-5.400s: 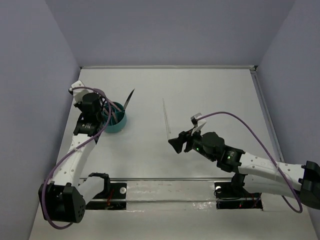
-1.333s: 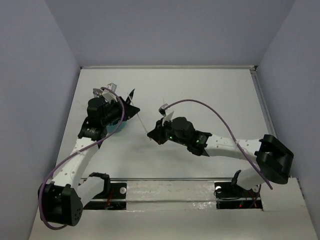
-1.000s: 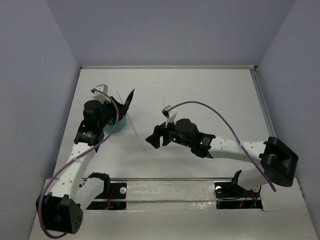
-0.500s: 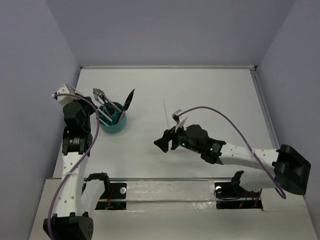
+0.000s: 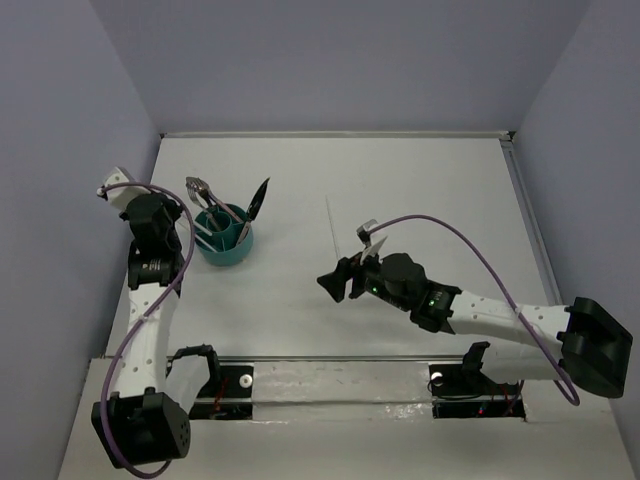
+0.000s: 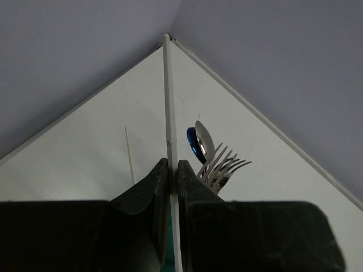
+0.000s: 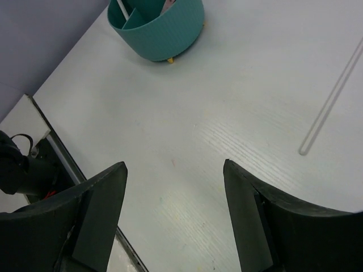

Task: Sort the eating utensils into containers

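Note:
The lower end of the slim white utensil already reaches inside, so I next need to move my left gripper slightly down toward the teal cup's side section point(image 5: 207, 243) point(image 6: 168, 259) and open it to let go of the utensil.
The teal cup point(image 5: 226, 243) stands at the left of the table and holds several silver forks point(image 5: 198, 188) and a dark spoon point(image 5: 260, 197). My left gripper point(image 5: 183, 232) is just left of the cup, shut on a slim white utensil point(image 6: 168, 107) that points up past the fingers; teal shows beneath the jaws. The forks point(image 6: 223, 163) and a blue spoon point(image 6: 194, 141) stand beyond it. My right gripper point(image 5: 335, 283) is open and empty over mid-table, fingers point(image 7: 96, 209) wide apart. A second slim white utensil point(image 5: 330, 226) lies on the table; it also shows in the right wrist view point(image 7: 332, 99).
Walls enclose the table on the left, back and right. The table's raised right rim point(image 5: 522, 205) runs front to back. The arm bases and a mounting rail point(image 5: 340, 385) line the near edge. The cup point(image 7: 159, 28) sits well to the left of my right gripper.
The right gripper brought a white utensil to the left gripper, let go and drew back right, open. The left arm swung left with the utensil, beside the cup.

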